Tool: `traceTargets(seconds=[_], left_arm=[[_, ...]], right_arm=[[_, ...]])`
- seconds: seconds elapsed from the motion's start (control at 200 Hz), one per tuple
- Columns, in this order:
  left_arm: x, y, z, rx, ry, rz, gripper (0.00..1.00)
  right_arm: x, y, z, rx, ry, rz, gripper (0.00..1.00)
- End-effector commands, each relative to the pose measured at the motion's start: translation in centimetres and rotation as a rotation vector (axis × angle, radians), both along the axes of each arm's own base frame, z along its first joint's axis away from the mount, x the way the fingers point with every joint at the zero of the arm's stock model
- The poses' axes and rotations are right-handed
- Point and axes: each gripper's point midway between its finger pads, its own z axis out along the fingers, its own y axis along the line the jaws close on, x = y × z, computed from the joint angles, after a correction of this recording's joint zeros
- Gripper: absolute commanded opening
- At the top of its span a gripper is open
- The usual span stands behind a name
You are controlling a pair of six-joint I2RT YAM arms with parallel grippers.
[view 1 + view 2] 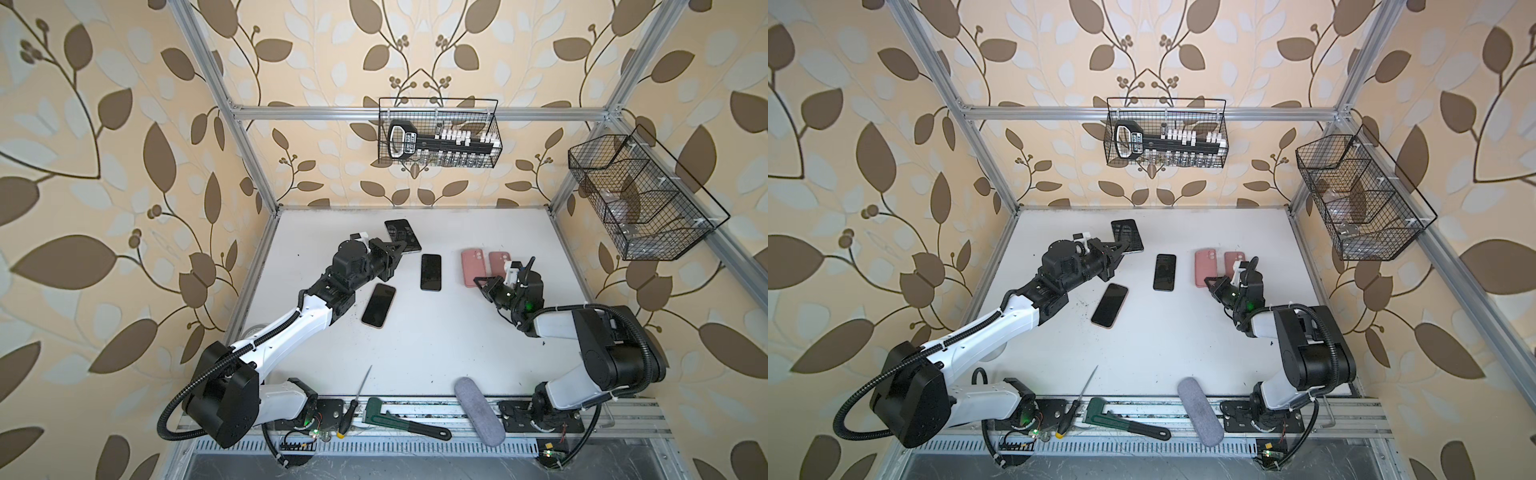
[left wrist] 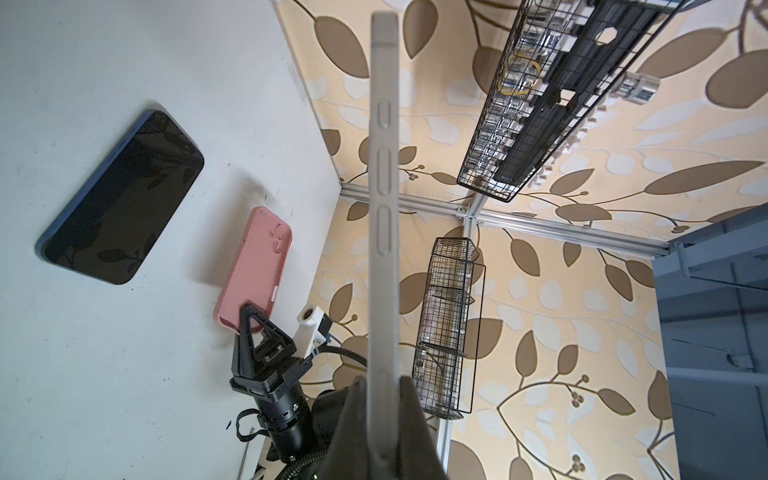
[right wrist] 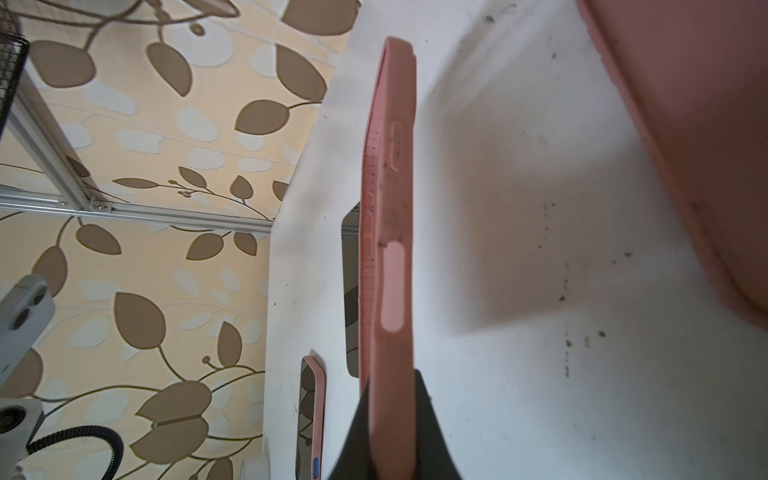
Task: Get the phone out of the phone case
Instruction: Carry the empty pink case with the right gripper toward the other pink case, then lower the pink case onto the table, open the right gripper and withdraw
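Next, my right gripper goes down slightly back toward the bare tabletop beside the second pink case to release there. The emptied case still hangs above its shadow.
My left gripper [image 1: 395, 248] is shut on the near end of a grey-edged phone [image 1: 402, 235], held off the table at the back left with its dark screen up; it is bare, with no case on it. In the left wrist view the phone [image 2: 384, 187] runs edge-on out from between the jaws [image 2: 383, 399]. My right gripper [image 1: 481, 283] is shut on the near end of a pink phone case [image 1: 472, 266]. In the right wrist view the case [image 3: 392, 208] stands edge-on in that gripper [image 3: 390, 409]. A second pink case [image 1: 498, 259] lies beside it, partly hidden by the wrist.
Two dark phones [image 1: 430, 272] [image 1: 378, 305] lie screen up mid-table. A screwdriver [image 1: 353, 401], a green pipe wrench [image 1: 401, 420] and a grey padded cylinder [image 1: 478, 411] lie along the front edge. Wire baskets [image 1: 438, 133] [image 1: 640, 195] hang on the back and right frame.
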Motion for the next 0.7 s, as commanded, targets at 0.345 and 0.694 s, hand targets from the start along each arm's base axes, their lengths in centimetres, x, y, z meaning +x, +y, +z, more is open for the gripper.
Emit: traceTargets(seconds=[0.345, 0.694], left_arm=[[0.0, 0.8, 2.0, -0.058, -0.091, -0.017, 0.0], [-0.2, 1.5, 1.8, -0.051, -0.086, -0.004, 0.0]], right_arm=[[-0.2, -2.1, -2.8, -0.076, 0.057, -0.059, 0.08], [-0.7, -3.6, -3.3, -0.128, 0.067, -0.1, 0.15]])
